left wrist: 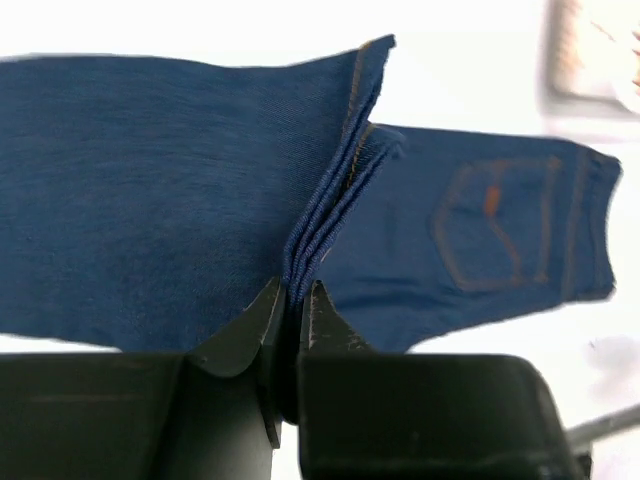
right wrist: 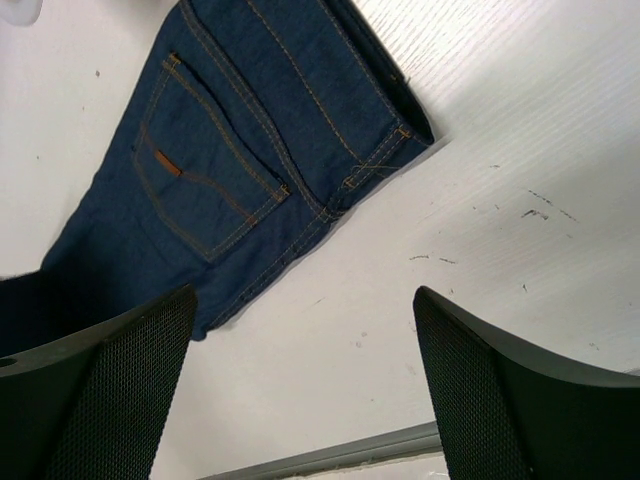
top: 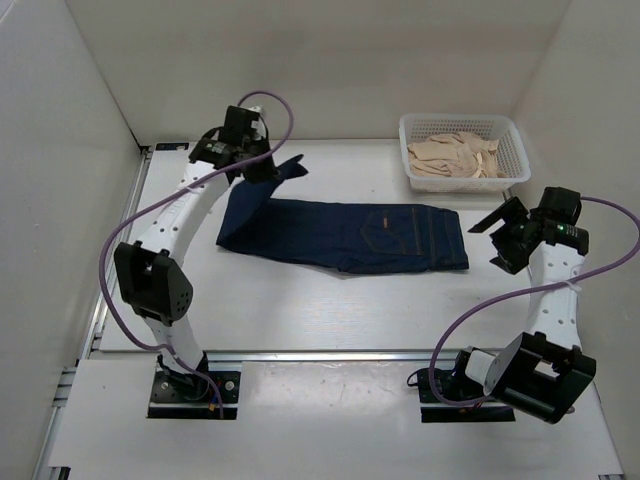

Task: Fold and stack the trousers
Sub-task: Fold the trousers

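Note:
My left gripper carries the trousers' hems toward the right in the top view next, lowers them onto the cloth [left wrist: 400, 225] beside the trousers' pocket, then releases them, since the legs stretch long.
The dark navy trousers [top: 360, 235] lie across the middle of the table, folded lengthwise, waistband at the right with a tan-stitched back pocket up. My left gripper [top: 268, 165] is shut on the leg hems and holds them lifted above the table's far left. In the left wrist view the fingertips [left wrist: 290, 300] pinch several stacked layers of the trousers [left wrist: 150, 190], and the pocket end [left wrist: 490, 235] lies beyond. My right gripper [top: 503, 238] is open and empty, just right of the waistband. In the right wrist view the trousers [right wrist: 230, 170] lie ahead of the open gripper [right wrist: 300, 330].
A white mesh basket [top: 464, 124] holding beige cloth [top: 455, 158] stands at the back right. White walls enclose the table on three sides. A metal rail [top: 320, 353] runs along the near edge.

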